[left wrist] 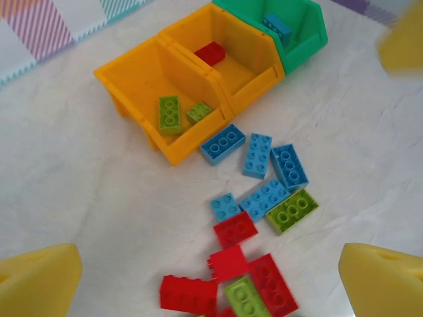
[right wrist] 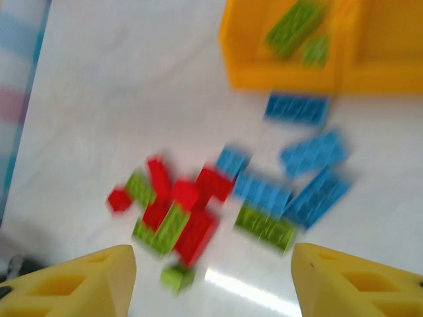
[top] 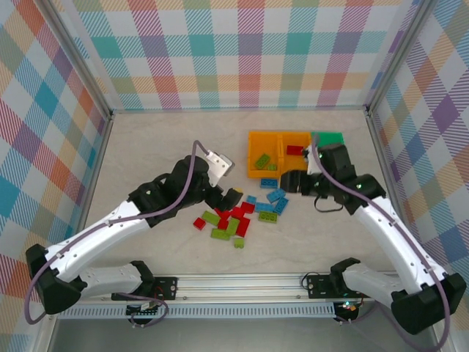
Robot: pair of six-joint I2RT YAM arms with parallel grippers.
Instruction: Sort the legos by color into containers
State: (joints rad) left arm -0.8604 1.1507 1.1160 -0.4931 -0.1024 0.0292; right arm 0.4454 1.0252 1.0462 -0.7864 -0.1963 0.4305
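Note:
My left gripper moves across and down over the lime green lego beside the light blue bricks next, before sorting by color.
Loose legos in red, light blue and lime green lie in a cluster on the table. Behind them stand the containers. The left orange bin holds two green bricks, the middle orange bin a red brick, and the green bin two blue bricks. My left gripper hovers open over the red bricks, nothing between its yellow fingertips. My right gripper is open and empty above the pile's right side, its view blurred; from above it sits in front of the bins.
Plaid walls enclose the table on three sides. A metal rail runs along the near edge with both arm bases on it. Bare tabletop lies to the left and in front of the pile.

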